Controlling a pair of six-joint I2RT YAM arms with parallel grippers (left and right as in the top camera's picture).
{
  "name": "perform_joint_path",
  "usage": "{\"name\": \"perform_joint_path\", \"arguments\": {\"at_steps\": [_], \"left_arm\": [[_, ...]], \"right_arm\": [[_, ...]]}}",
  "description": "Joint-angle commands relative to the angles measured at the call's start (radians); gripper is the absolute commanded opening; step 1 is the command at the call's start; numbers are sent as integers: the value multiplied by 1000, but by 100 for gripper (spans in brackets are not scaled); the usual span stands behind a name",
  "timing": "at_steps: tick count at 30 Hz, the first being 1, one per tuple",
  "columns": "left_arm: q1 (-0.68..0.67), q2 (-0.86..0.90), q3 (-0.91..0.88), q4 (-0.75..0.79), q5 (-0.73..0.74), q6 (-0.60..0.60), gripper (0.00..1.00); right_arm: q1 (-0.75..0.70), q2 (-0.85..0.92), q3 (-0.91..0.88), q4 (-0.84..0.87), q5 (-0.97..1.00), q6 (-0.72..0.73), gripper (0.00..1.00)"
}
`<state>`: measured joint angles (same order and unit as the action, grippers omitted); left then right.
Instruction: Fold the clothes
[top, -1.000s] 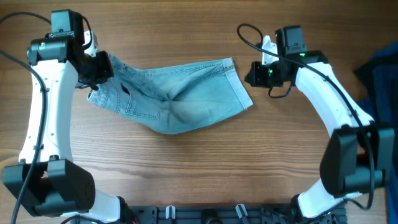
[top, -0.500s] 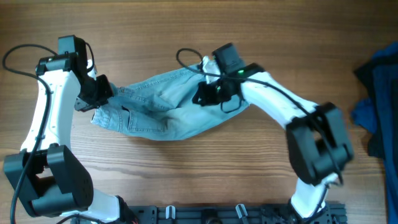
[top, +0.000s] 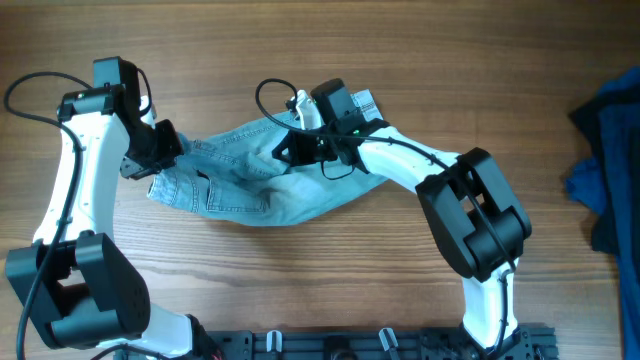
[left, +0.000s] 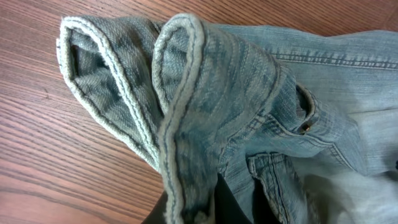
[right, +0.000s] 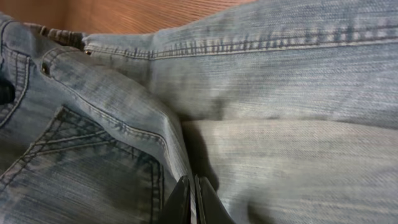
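Observation:
The left gripper carries the bunched end across, right in the overhead view, to the shorts' opposite end (top: 352, 186) next and releases it there, halving their length.
The light blue denim shorts (top: 240, 192) lie crumpled across the table's middle, partly doubled over. My left gripper (top: 160, 150) is shut on their left end; in the left wrist view a thick stitched hem (left: 180, 106) rises from between the fingers (left: 211, 205). My right gripper (top: 287, 150) is over the middle of the shorts, shut on a thin fold of denim (right: 261, 143) beside a stitched back pocket (right: 93, 168), with the fingertips (right: 191, 205) nearly touching.
A dark blue fabric pile (top: 605, 150) lies at the table's right edge. Bare wooden tabletop (top: 300, 290) surrounds the shorts. The arm bases stand along the front edge (top: 330, 345).
My right gripper has moved left from beside the shorts' right hem to over their middle, while the right side has stayed in place. My left gripper shifted slightly, still holding.

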<state>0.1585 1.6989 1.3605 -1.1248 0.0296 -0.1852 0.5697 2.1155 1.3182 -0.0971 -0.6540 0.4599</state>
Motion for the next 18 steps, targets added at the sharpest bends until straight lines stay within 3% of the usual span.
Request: {"name": "perform_joint_path", "arguments": {"at_steps": [1,4,8,12,16,18], "left_arm": [[2,7,-7,-10,-70,-3,6],[2,7,-7,5,-33,-7,7],[2,7,-7,-32,90,-39,7],[2,7,-47,-77,94,-93,6],[2,7,-185,47,97,-113,5],[2,7,-235,98,98,-132,10]], "right_arm": [[-48,3,6,-67,-28,-96,4],[-64,-6,6,-184,-27,-150,4],[-42,15,2,-325,100,-50,5],[-38,41,2,-318,123,14,4],[-38,41,2,-315,138,13,4],[-37,41,2,-311,127,9,4]]}}
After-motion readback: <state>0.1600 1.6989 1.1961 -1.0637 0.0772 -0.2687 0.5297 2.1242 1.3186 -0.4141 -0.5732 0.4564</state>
